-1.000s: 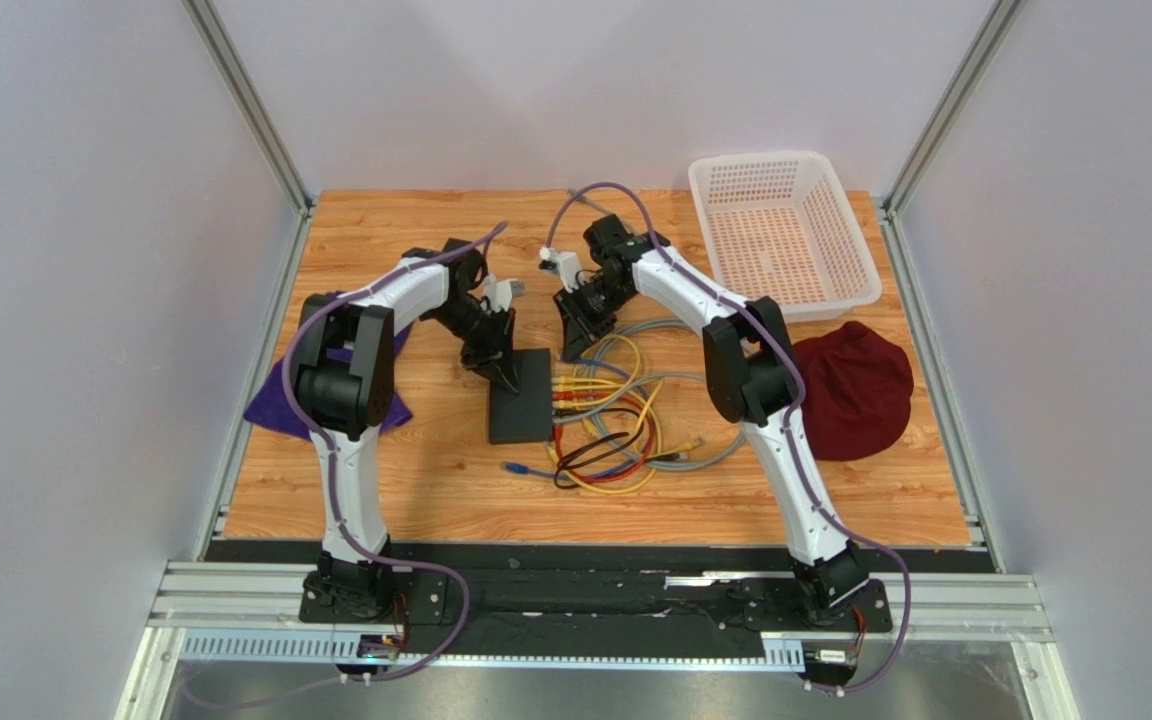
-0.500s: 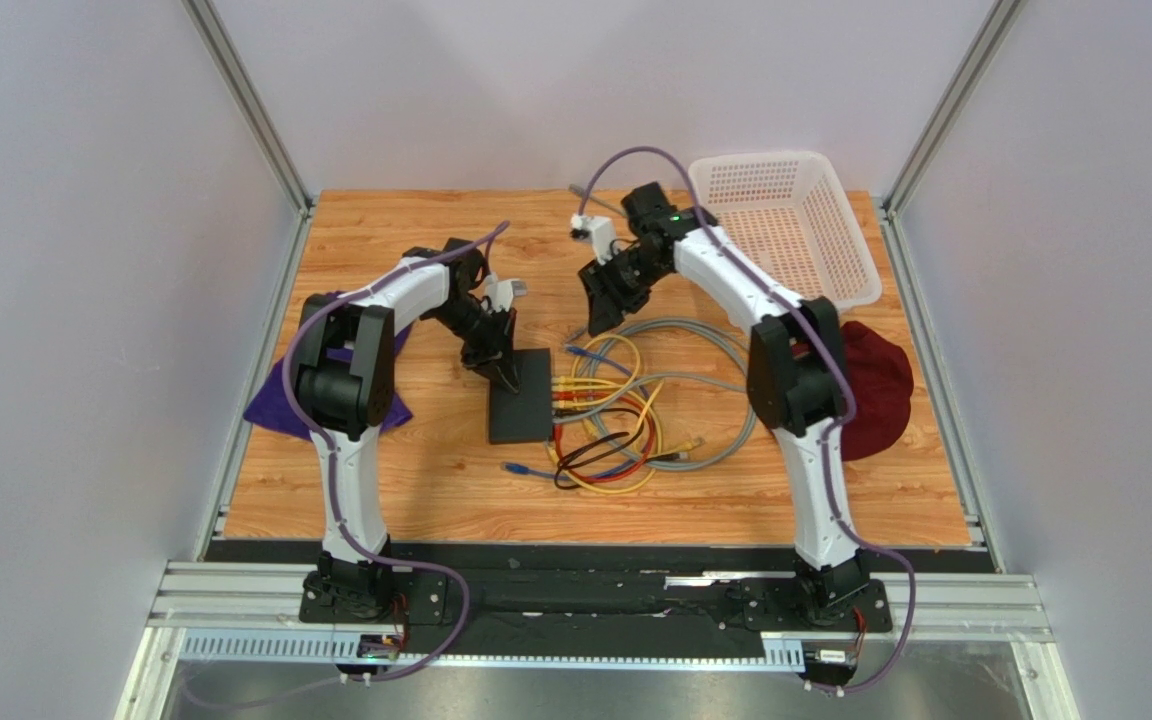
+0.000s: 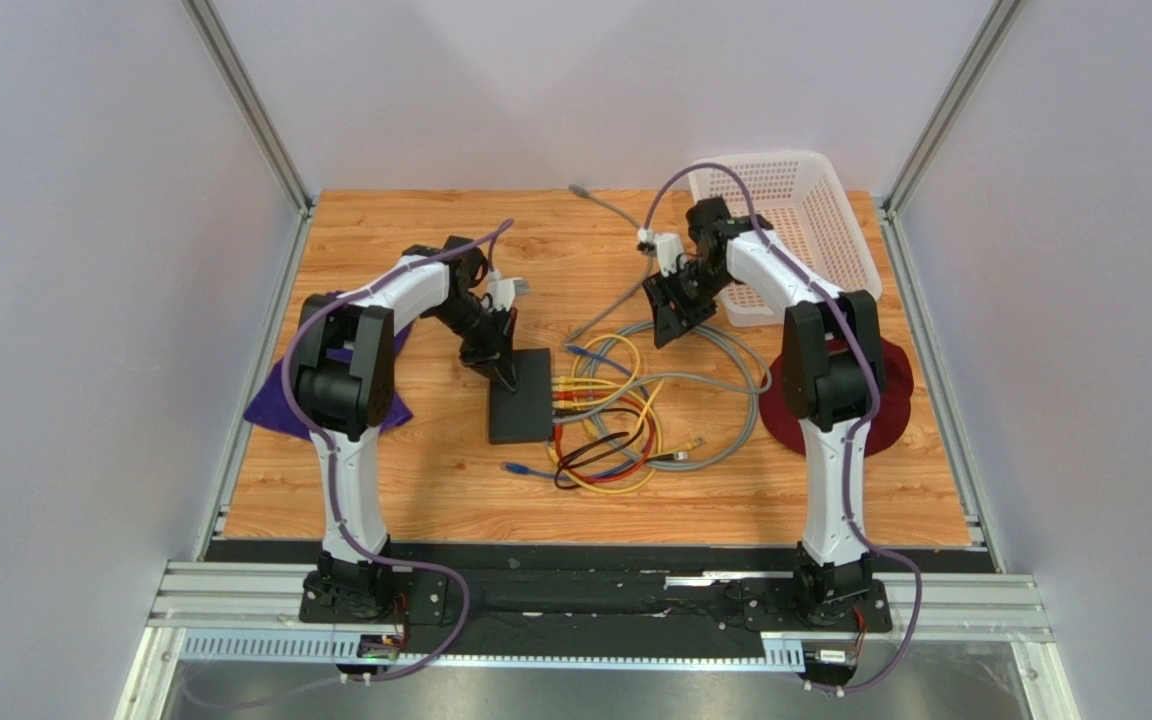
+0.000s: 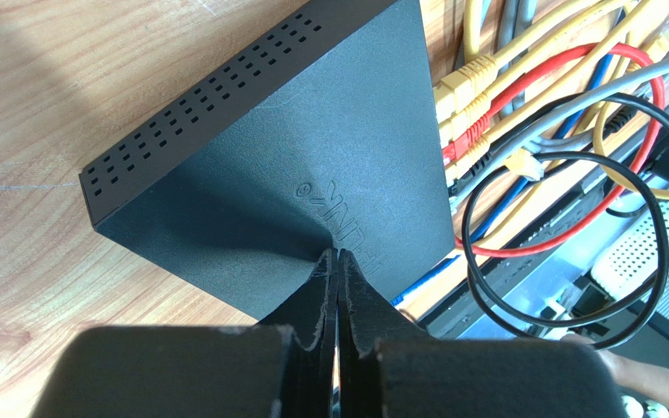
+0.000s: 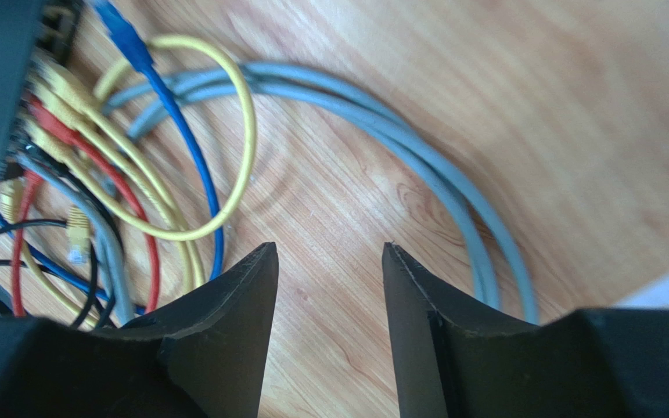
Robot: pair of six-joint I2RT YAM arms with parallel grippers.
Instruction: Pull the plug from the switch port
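The cable runs on the switch side of my open fingers, so my right gripper needs to go back down onto the thin blue cable (image 3: 624, 369) (image 5: 206, 180) beside the yellow loop.
The switch (image 3: 521, 395) is a flat black box on the wooden table, also in the left wrist view (image 4: 268, 157). Yellow and red plugs (image 4: 460, 104) sit in the sockets on its right edge (image 3: 558, 395). A blue plug (image 5: 118, 22) lies loose just off the switch's far corner (image 3: 576, 354). My left gripper (image 3: 495, 365) is shut with its tips (image 4: 340, 252) pressed onto the switch's top. Well right of the switch, beside the grey cable loop (image 5: 416, 148), my right gripper (image 3: 668, 323) stands open over bare wood (image 5: 329, 248) with nothing between its fingers.
A tangle of yellow, red, black, blue and grey cables (image 3: 620, 435) spreads right of the switch. A white basket (image 3: 782, 233) stands at the back right, a dark red cloth (image 3: 886, 408) under the right arm, and a purple cloth (image 3: 270, 408) at the left.
My right arm has swung right, away from the switch towards the basket, and its jaws have opened. The left gripper has stayed shut on top of the switch.
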